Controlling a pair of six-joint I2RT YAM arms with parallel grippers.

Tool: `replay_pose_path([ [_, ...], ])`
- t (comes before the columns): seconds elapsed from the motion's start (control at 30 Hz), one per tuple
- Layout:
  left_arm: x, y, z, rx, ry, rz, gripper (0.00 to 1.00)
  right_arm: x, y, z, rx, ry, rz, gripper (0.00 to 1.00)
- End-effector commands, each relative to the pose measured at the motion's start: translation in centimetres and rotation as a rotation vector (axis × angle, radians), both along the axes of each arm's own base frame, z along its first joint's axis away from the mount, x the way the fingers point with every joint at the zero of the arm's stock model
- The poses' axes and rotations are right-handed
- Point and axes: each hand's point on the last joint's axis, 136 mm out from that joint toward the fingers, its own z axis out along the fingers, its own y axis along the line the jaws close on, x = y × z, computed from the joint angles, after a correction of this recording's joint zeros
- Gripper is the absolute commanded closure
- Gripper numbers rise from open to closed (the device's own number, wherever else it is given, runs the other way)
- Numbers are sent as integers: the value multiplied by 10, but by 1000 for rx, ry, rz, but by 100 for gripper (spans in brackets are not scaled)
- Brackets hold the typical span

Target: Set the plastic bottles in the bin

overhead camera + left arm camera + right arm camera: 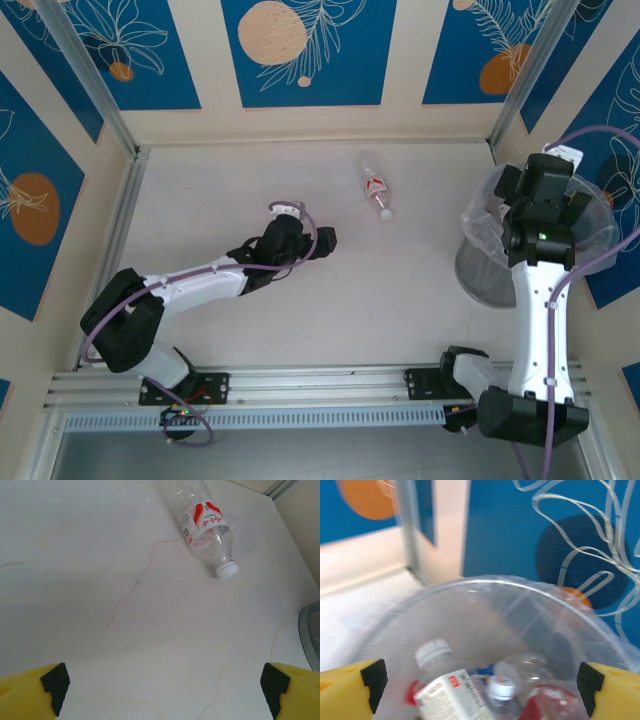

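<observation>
My open right gripper swings away from the bin (480,270) next and lowers around the bottle's neck (384,207), since the bottle's white cap faces the near bar.
One clear plastic bottle (376,186) with a red and white label lies on its side on the table, its white cap (227,570) pointing toward the near right. My left gripper (308,236) hovers a little short of it, open, with bare table between its fingers (55,680). The bottle (205,517) sits ahead and right of the left gripper (164,682). My right gripper (545,185) hangs open over the bin (480,270), holding nothing. Below the right gripper (480,680), several bottles lie in the bin (530,587); one with a white label (450,695) is blurred.
The bin's mesh wall (312,630) shows at the right edge of the left wrist view. Walls with blue panels close in the table at the back and sides. A metal rail (320,385) runs along the near edge by the arm bases.
</observation>
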Motion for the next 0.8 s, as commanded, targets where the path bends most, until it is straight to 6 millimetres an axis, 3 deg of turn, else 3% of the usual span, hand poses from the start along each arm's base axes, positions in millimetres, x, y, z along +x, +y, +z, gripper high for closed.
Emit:
replay_pose_path([
  [0.0,5,10,1,17,-8,32,1,6,68,28,166,-146,254,1],
  [0.07,7,15,0,18,-4,66,1,18,107,31,211,-173,402,1],
  [0.13,8,23,-2,18,4,115,1,33,153,21,260,-139,583,1],
  [0.2,8,31,-3,18,9,145,1,51,195,-1,317,-66,738,0],
  [0.3,7,42,-5,42,19,177,1,77,233,-36,331,49,826,0],
  [0.5,0,69,-9,83,29,252,1,135,266,-103,296,232,828,1],
  [0.6,-3,80,-9,84,32,282,1,164,262,-144,252,308,771,1],
  [0.77,-8,94,-11,104,35,311,1,190,257,-193,295,421,757,1],
])
